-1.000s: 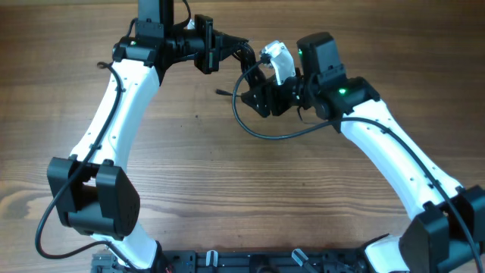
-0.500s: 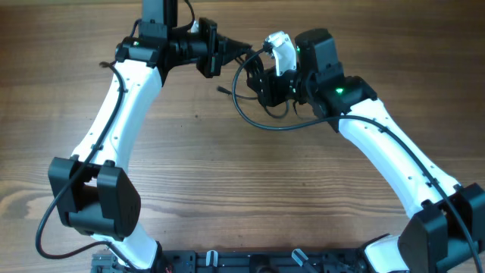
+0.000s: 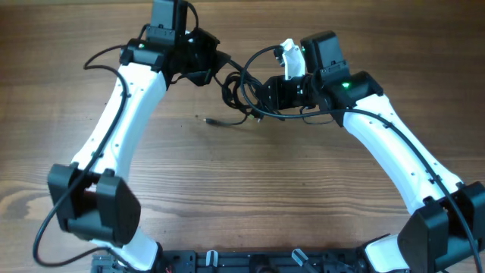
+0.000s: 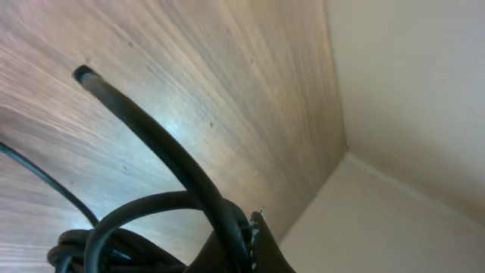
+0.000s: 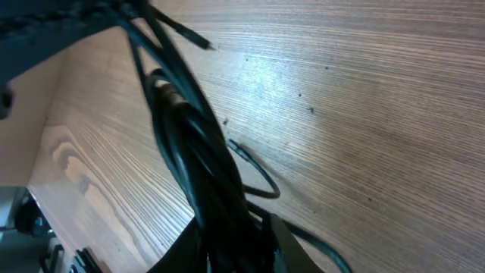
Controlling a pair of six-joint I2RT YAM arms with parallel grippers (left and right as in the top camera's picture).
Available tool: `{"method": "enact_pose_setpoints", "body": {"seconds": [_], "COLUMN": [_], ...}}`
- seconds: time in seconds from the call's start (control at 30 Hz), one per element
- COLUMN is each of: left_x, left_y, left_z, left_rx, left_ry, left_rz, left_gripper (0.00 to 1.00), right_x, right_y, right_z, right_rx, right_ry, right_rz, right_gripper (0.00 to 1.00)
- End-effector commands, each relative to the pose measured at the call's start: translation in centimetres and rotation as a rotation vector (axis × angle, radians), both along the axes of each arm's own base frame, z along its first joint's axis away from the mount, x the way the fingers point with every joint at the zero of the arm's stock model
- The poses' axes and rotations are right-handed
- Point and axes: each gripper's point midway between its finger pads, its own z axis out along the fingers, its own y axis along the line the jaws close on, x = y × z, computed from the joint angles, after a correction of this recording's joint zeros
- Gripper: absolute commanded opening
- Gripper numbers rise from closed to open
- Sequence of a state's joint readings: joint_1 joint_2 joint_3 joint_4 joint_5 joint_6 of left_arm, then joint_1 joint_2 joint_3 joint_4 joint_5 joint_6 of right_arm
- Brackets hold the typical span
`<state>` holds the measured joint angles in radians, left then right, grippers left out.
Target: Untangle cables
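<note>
I will move my left gripper left in the overhead view, off the knotted bundle to open wood, then release the piece of cable.
The cables (image 3: pixel 236 91) hang as a small black knotted bundle between my two grippers at the back middle of the wooden table (image 3: pixel 227 189). One thin strand ends in a plug (image 3: pixel 208 120) hanging in the air just in front. My left gripper (image 3: pixel 220 67) is shut on a strand at the bundle's left. In the left wrist view that cord (image 4: pixel 151 133) runs up out of the left gripper (image 4: pixel 242 246). My right gripper (image 3: pixel 261 95) is shut on the bundle from the right. Its wrist view shows several cables (image 5: pixel 182 114) packed inside the right gripper (image 5: pixel 242 243).
Both white arms reach in from the front corners, with their bases by a black rail (image 3: pixel 265 262) on the near edge. A thick arm wire (image 3: pixel 98 61) loops out at the left. The left wrist view shows the table's edge against a beige surface (image 4: pixel 402 152).
The right gripper has closed on the bundle. The wide loop that hung toward the front has drawn in. The left gripper shifted left and the bundle now sits lower, with a plug end trailing in the air.
</note>
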<state>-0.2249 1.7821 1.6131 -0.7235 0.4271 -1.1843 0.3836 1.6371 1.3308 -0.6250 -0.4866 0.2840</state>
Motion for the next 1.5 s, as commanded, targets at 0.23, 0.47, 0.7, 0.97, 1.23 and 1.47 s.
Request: {"method": "enact_pose_setpoints", "body": {"seconds": [0.23, 0.47, 0.7, 0.97, 1.23, 1.47], "left_x": [-6.9, -4.9, -5.9, -6.2, -7.2, -5.5], "left_y": [1.3, 4.0, 6.6, 3.8, -0.4, -8.7], "left_z": [7.0, 10.1, 0.6, -1.9, -4.6, -8.2], "left_rx": [-0.194, -0.321, 0.288, 0.543, 0.435, 0.421], "left_ry": [-0.052, -0.171, 0.072, 0.053, 0.115, -0.006], "left_rz": [-0.28, -0.259, -0.051, -0.107, -0.269, -0.401], "left_gripper": [0.04, 0.04, 0.06, 0.98, 0.72, 0.61], "right_x": [0.1, 0.0, -0.7, -1.9, -0.9, 2.6], "right_y": [-4.0, -4.1, -4.3, -5.4, -7.0, -14.6], "right_z": [-3.2, -3.3, -3.7, -4.6, -4.9, -3.5], "right_rx": [-0.127, -0.128, -0.142, -0.173, -0.207, -0.051], "right_ry": [0.09, 0.097, 0.134, 0.239, 0.228, 0.215], "right_rz": [-0.133, -0.136, -0.138, -0.232, -0.31, -0.433], "right_gripper": [0.05, 0.05, 0.05, 0.04, 0.2, 0.45]}}
